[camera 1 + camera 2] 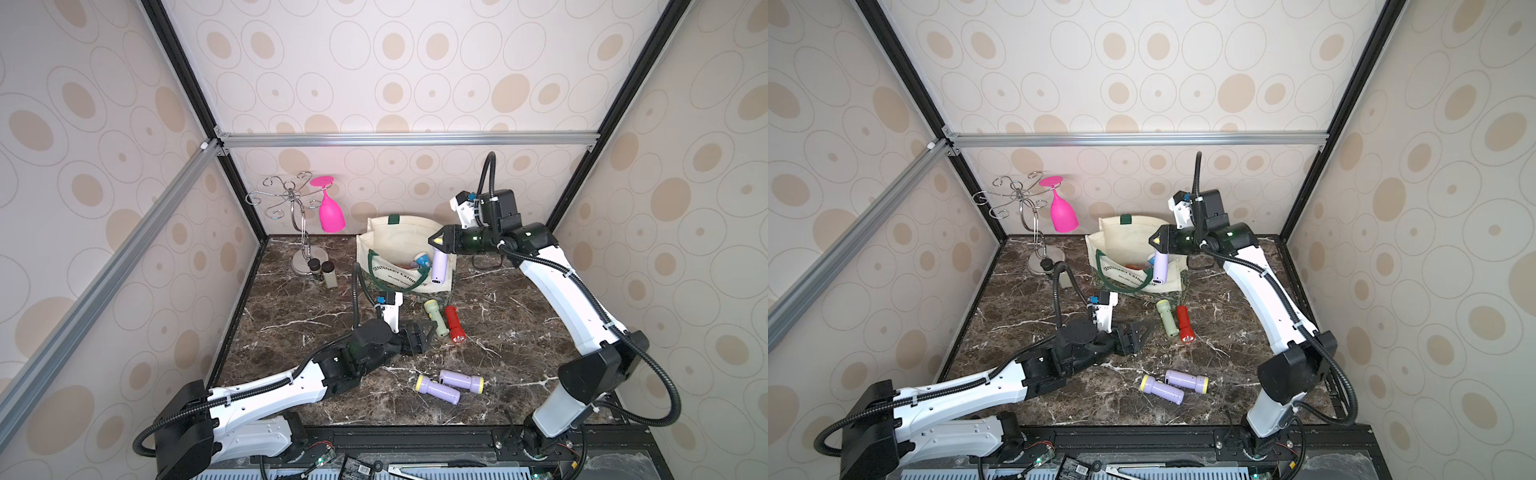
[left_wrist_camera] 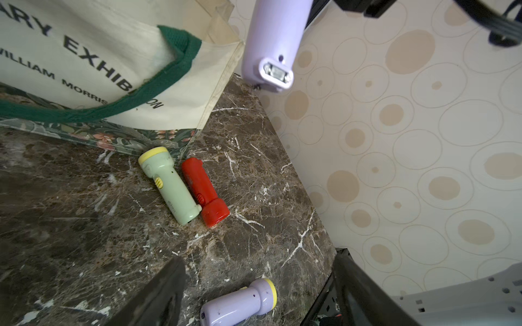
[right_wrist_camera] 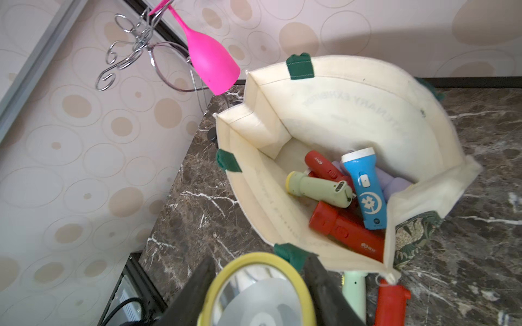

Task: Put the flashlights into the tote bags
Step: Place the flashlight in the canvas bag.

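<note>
My right gripper needs to carry the lilac flashlight outward next, lower it into the cream tote bag's opening [image 1: 410, 250] [image 3: 339, 176], which lies outward and below, and release it there.
The cream tote bag [image 1: 401, 232] [image 1: 1125, 230] stands open at the back of the marble table. Several flashlights lie inside it, among them a blue flashlight [image 3: 364, 186], a red flashlight [image 3: 344, 231] and a pale green flashlight [image 3: 316, 186]. My right gripper [image 1: 439, 243] [image 3: 260, 293] is shut on the yellow-ringed head of a lilac flashlight [image 1: 439, 268] [image 2: 271, 45], which hangs over the bag's front right corner. My left gripper [image 1: 430, 328] [image 2: 258, 259] is open and empty, well above the table. Just beyond it lie a pale green flashlight [image 1: 437, 318] [image 2: 169, 186] and a red flashlight [image 1: 454, 324] [image 2: 204, 192], side by side.
Two lilac flashlights [image 1: 461, 381] [image 1: 437, 390] lie near the table's front edge. A wire glass rack [image 1: 300, 220] with a hanging pink glass [image 1: 331, 210] stands at the back left, with two dark-capped jars [image 1: 322, 270] by its base. Patterned walls enclose three sides.
</note>
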Available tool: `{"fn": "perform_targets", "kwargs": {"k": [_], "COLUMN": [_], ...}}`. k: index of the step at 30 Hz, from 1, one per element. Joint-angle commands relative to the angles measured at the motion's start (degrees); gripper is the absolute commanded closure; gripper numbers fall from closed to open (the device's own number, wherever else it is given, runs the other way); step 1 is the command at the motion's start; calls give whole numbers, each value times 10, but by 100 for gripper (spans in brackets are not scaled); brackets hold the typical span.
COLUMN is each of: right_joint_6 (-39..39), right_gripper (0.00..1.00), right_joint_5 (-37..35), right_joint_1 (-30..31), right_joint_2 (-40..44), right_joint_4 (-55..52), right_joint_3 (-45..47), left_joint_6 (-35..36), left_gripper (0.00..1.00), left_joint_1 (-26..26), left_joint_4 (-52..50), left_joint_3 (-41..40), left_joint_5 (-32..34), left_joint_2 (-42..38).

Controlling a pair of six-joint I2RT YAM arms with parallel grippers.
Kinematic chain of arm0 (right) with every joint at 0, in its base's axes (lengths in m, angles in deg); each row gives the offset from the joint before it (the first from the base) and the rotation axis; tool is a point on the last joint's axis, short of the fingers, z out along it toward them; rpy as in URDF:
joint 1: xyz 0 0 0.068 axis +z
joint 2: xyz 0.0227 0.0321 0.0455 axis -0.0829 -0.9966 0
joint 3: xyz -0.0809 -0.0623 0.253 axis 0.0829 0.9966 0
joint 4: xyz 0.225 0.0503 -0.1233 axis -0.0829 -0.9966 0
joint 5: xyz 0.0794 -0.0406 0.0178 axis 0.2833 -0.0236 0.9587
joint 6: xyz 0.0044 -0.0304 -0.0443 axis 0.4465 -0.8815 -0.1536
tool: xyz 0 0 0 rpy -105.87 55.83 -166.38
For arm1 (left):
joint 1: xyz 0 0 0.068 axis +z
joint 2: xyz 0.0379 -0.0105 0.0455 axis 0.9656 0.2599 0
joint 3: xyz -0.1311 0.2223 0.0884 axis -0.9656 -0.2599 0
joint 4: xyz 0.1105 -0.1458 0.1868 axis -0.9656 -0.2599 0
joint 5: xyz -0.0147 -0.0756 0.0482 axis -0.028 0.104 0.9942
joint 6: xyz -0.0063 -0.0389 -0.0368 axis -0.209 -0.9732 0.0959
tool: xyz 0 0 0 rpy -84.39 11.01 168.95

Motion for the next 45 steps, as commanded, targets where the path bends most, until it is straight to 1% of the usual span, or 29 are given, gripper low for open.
{"fn": "perform_targets", "kwargs": {"k": [1,6,10,18,24,32,38,41,44,45], "right_joint_6": [-1,16,20,46,65,29,-24,-43,-49,-49], "right_gripper": [100,100,100,100,100,100,100,96,88,83], "right_joint_5": [-31,-36,-43,-30,-20,-69,-89,-101,-103,-101], "right_joint_1": [-1,-1,-1,-2,0,0,6,12,12,12], "right_joint_2": [-35,-88,-124,-158,-152,-196,-223,-231,-237,-238], "right_joint_4": [4,23,14,29,69,38,2,-11,-15,-16], "right_joint_3": [-48,-101,-139,-170,-158,-159,-165,-162,-158,-158], "left_joint_6": [-23,-35,-41,-34,-24,15,27,20,8,3], "left_gripper": [23,24,24,26,27,27,27,27,26,24], "left_joint_1": [-5,-19,-26,-32,-32,-37,-40,-42,-42,-42], "left_joint_4": [-10,-10,-17,-28,-33,-73,-88,-91,-98,-101], "left_joint_3": [-14,-18,-23,-26,-26,14,32,36,40,41], "left_joint_5": [7,8,5,-3,-12,-19,-15,-5,14,21], "left_joint_2": [4,23,35,50,65,99,111,115,119,119]}}
